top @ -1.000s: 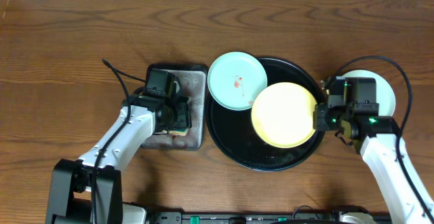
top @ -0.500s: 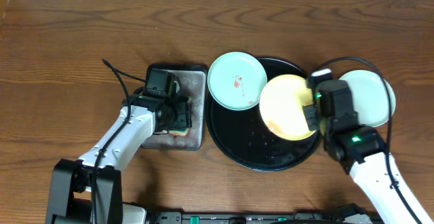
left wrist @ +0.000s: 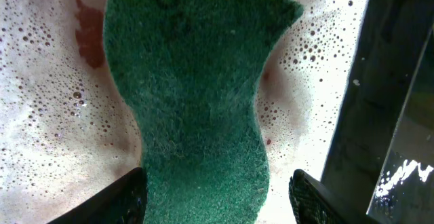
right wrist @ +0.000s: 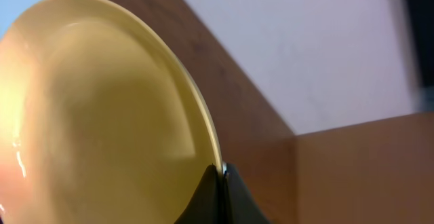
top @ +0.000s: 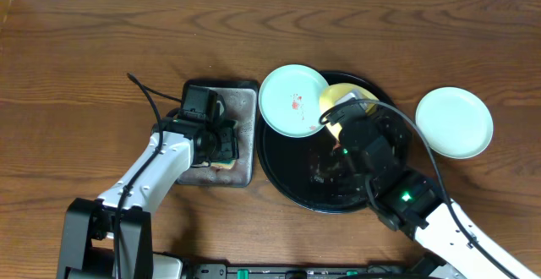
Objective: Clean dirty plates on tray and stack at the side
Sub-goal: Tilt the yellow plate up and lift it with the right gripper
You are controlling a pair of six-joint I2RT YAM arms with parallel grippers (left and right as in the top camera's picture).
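Note:
I will next lower the yellow plate with my right gripper onto the clean light-blue plate (top: 454, 123), because that plate is below the gripper, to its right in the overhead view.
The black tray (top: 275, 165) sits at the table's centre. My right gripper (right wrist: 222, 183) is shut on the rim of the yellow plate (right wrist: 102, 115) and holds it tilted on edge above the tray; from overhead only the plate's top (top: 345, 95) shows past the arm, with my right gripper (top: 336, 125) below it. A light-blue plate (top: 293, 100) with a red smear rests on the tray's upper left rim. A clean light-blue plate (top: 454, 123) lies on the table at the right. My left gripper (left wrist: 220, 200) is open astride a green sponge (left wrist: 196, 81).
The rectangular grey metal tray (top: 247, 101) left of the black tray holds soapy foam (left wrist: 41, 115) with red traces; my left gripper (top: 226, 144) hovers low over it. A black cable (top: 150, 101) trails from the left arm. The table's back edge meets a wall.
My right arm has swung left from the table's right side to over the black tray, carrying the yellow plate and tipping it on edge. The right light-blue plate is now uncovered. The left arm has not moved.

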